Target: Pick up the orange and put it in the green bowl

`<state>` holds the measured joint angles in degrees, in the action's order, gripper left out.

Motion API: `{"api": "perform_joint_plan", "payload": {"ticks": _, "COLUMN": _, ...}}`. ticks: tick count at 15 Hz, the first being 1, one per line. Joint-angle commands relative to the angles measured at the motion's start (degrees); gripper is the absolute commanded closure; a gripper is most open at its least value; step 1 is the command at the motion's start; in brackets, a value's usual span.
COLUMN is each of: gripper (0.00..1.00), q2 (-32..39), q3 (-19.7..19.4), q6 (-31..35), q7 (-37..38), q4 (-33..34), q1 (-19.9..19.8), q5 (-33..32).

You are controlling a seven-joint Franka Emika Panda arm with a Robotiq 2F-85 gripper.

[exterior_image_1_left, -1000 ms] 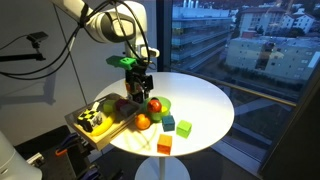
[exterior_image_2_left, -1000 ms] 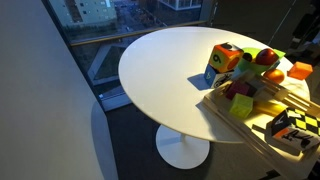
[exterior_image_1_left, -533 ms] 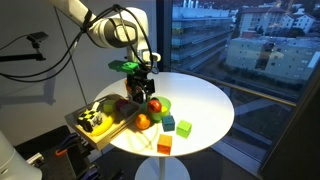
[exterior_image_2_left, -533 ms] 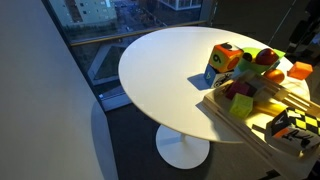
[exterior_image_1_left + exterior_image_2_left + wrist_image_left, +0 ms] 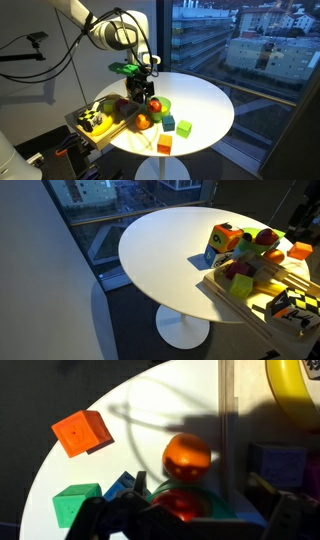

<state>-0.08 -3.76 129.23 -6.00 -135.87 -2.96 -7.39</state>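
Note:
My gripper moves down from above the red round fruit (image 5: pixel 181 505) next, open fingers passing on both sides of the orange (image 5: pixel 187 458). This is because it lies below and beyond the fingers.
The orange (image 5: pixel 143 122) lies on the white round table (image 5: pixel 205 100), at the wooden tray's edge. In the wrist view the orange (image 5: pixel 187 453) sits just beyond the green bowl (image 5: pixel 213 501), which holds a red round fruit (image 5: pixel 181 505). The bowl (image 5: pixel 164 103) is next to the orange. My gripper (image 5: pixel 140 90) hangs open and empty above the bowl and the orange, touching neither. Its dark fingers frame the bottom of the wrist view (image 5: pixel 190 525). In an exterior view the orange (image 5: pixel 273 255) shows by the red fruit (image 5: pixel 265 237).
An orange cube (image 5: pixel 164 145), a green cube (image 5: pixel 168 122) and a blue-green cube (image 5: pixel 184 128) stand near the table's front. A wooden tray (image 5: pixel 112 130) with a yellow object and purple blocks is beside the bowl. In the wrist view the orange cube (image 5: pixel 80 432) and green cube (image 5: pixel 75 503) lie at the left.
The wrist has shifted slightly over the bowl. The orange, the bowl and the cubes have not moved.

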Motion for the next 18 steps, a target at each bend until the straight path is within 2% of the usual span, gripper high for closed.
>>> {"api": "perform_joint_plan", "payload": {"ticks": 1, "gripper": 0.0, "q2": 2.3, "q3": -0.5, "q6": 2.8, "q7": -1.3, "q4": -0.2, "q1": -0.8, "q5": 0.4}}
{"api": "perform_joint_plan", "payload": {"ticks": 7, "gripper": 0.0, "q2": 7.4, "q3": -0.5, "q6": 12.2, "q7": -7.5, "q4": -2.3, "q1": -1.6, "q5": 2.7}}
{"api": "perform_joint_plan", "payload": {"ticks": 18, "gripper": 0.0, "q2": 11.7, "q3": 2.3, "q6": 20.9, "q7": -20.1, "q4": -3.5, "q1": -3.6, "q5": 10.5}}
